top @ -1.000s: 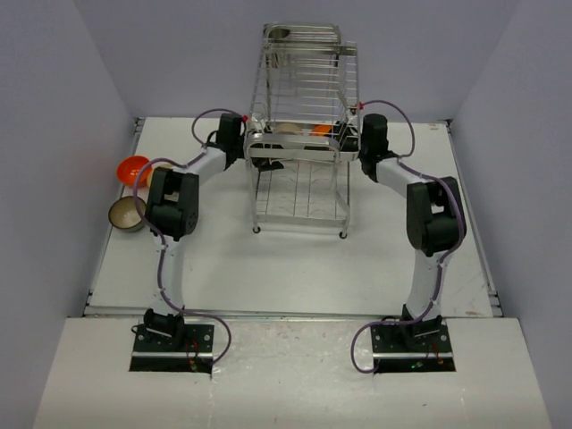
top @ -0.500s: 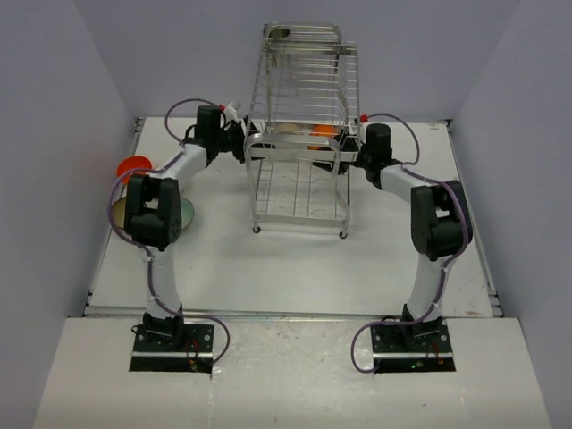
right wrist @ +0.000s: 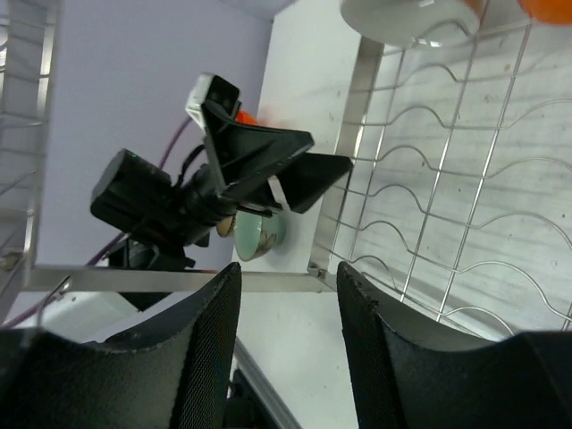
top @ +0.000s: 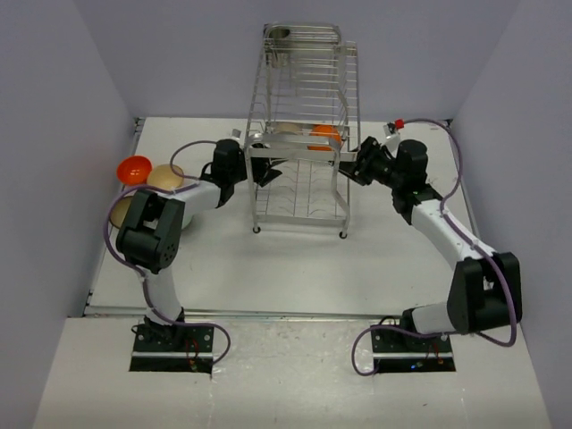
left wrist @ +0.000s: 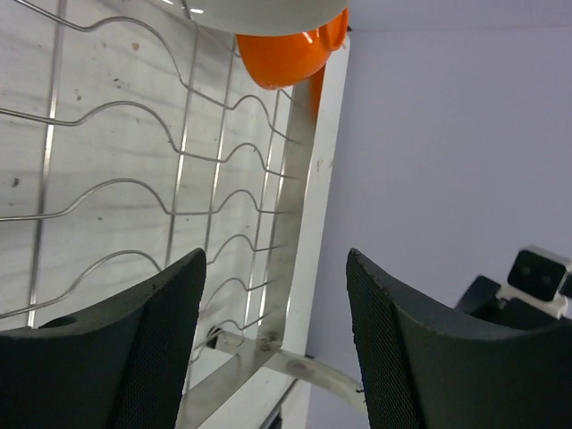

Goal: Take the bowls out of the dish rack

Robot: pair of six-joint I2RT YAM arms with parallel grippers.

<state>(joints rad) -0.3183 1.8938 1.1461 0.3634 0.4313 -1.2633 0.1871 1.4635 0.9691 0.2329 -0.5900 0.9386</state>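
Observation:
The pale bowl's near edge [top: 284, 131] [left wrist: 264, 27] lies outward, closer than the orange cup, so the robot's left gripper will next reach outward, turn its fingers and close on it.
The silver wire dish rack [top: 299, 107] stands at the table's middle back. An orange cup [top: 323, 136] and a pale bowl [top: 288, 130] sit at the back of its lower tier; both show from below in the left wrist view, the orange cup [left wrist: 286, 54] and the pale bowl [left wrist: 259, 11]. My left gripper [top: 268, 171] is open and empty at the rack's left side [left wrist: 277, 259]. My right gripper [top: 351, 169] is open and empty at the rack's right side [right wrist: 288, 268]. Neither touches a bowl.
On the table at the left lie an orange bowl [top: 134, 168], a cream-looking bowl [top: 165, 177] and a dull bowl [top: 120, 213] partly behind my left arm. A mint green bowl [right wrist: 259, 234] shows past the left gripper [right wrist: 268, 170]. Walls close in on both sides.
Both arms stayed at the rack's sides, the right gripper moving a little out to the right. The right elbow moved out to the right. A cream-looking bowl now shows beside the orange one at the left.

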